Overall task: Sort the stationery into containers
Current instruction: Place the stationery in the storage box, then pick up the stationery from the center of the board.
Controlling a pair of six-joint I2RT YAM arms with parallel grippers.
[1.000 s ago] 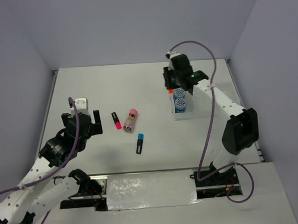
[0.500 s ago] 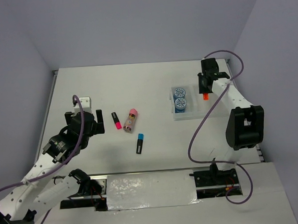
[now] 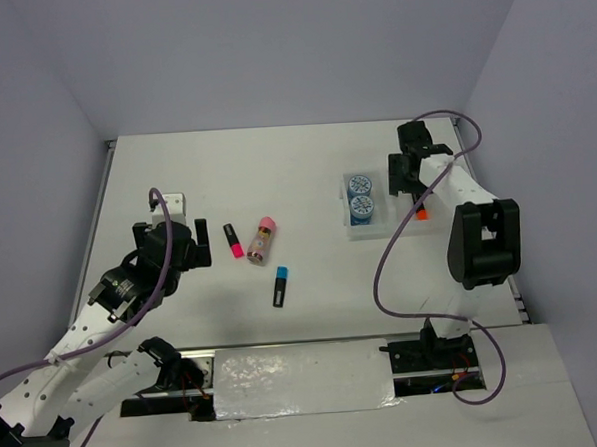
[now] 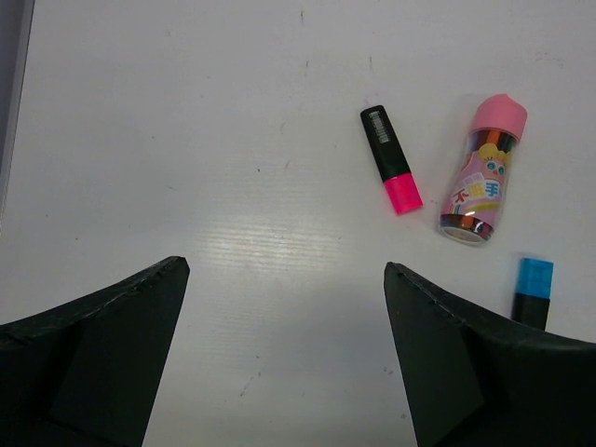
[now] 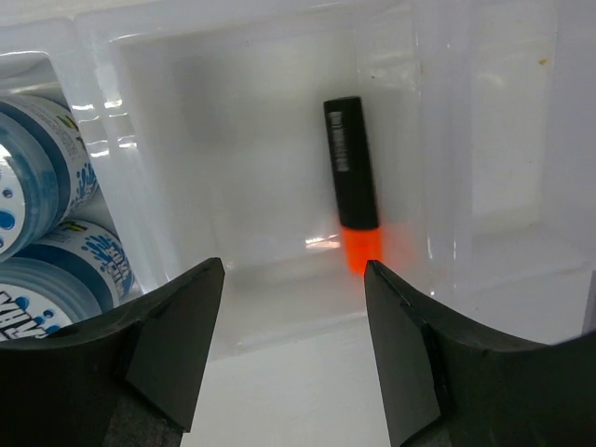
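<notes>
The blue-capped highlighter is still outside the tray. My right gripper needs to move back and to the left in the top view next, then down around the blue-capped highlighter's middle (image 3: 280, 285).
The orange-capped highlighter (image 5: 351, 182) lies flat in a compartment of the clear tray (image 5: 251, 312), with its cap (image 3: 419, 214) showing beside the arm in the top view. My right gripper (image 5: 293, 270) (image 3: 409, 183) hovers just above it, open and holding nothing. Two blue tubs (image 5: 42, 177) (image 3: 359, 198) fill the compartment beside it. On the table lie a pink-capped highlighter (image 4: 391, 160) (image 3: 232, 241), a pink-capped tube (image 4: 482, 170) (image 3: 262, 239) and a blue-capped highlighter (image 4: 533, 291) (image 3: 281, 285). My left gripper (image 4: 286, 268) (image 3: 170, 230) is open, left of and short of them.
The tray's rim (image 3: 377, 229) stands at the right of the table, near the right arm's upright link (image 3: 483, 244). Another tray compartment (image 5: 503, 158) sits past the orange highlighter. A purple cable (image 3: 395, 248) loops beside the tray.
My right gripper swung from the tray's far side out to the right, then came over the tray and opened, and the orange highlighter now lies in a compartment. The left arm shifted slightly.
</notes>
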